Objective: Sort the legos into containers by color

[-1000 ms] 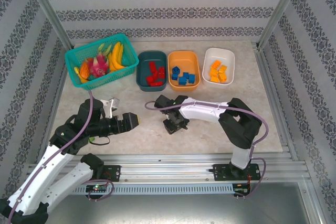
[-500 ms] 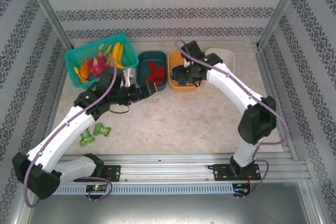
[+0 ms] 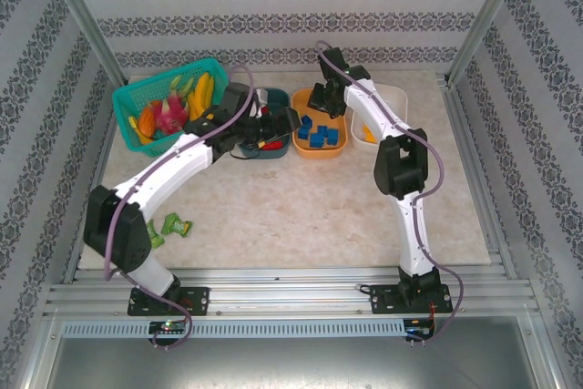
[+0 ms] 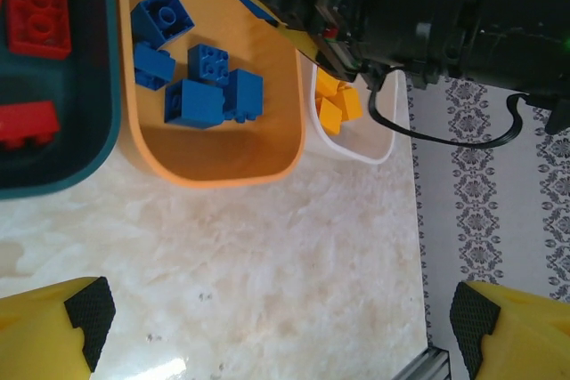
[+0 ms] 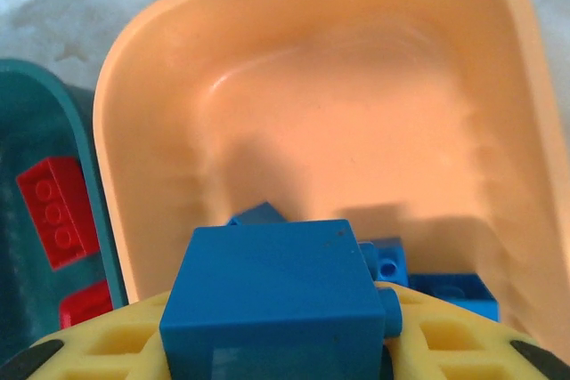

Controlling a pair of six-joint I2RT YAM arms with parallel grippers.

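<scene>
The right gripper moves down toward the orange container's bare bottom below it next, beside the matching blue legos, and releases the blue lego.
My right gripper [image 5: 276,337] is shut on a blue lego [image 5: 272,295] and hangs over the orange container [image 5: 120,68], where more blue legos [image 4: 200,77] lie. In the top view the right gripper [image 3: 320,105] is above that container's [image 3: 319,154] far end. My left gripper [image 4: 280,318] is open with nothing between its pads [image 4: 89,309]. It hovers [image 3: 279,123] by the near end of the dark teal container [image 3: 273,96], which holds red legos [image 4: 36,6]. The white container [image 3: 392,97] holds orange-yellow legos [image 4: 334,109], partly hidden by the right arm.
A teal mesh basket [image 3: 137,97] of toy fruit stands at the back left. A small green item [image 3: 173,225] lies on the table near the left front. Metal posts and patterned walls close in the sides, and a rail runs along the near edge.
Both arms have swung from the table's front to the containers. The left gripper now hangs by the teal one, and the right has gone to the orange one's far end with the blue lego.
</scene>
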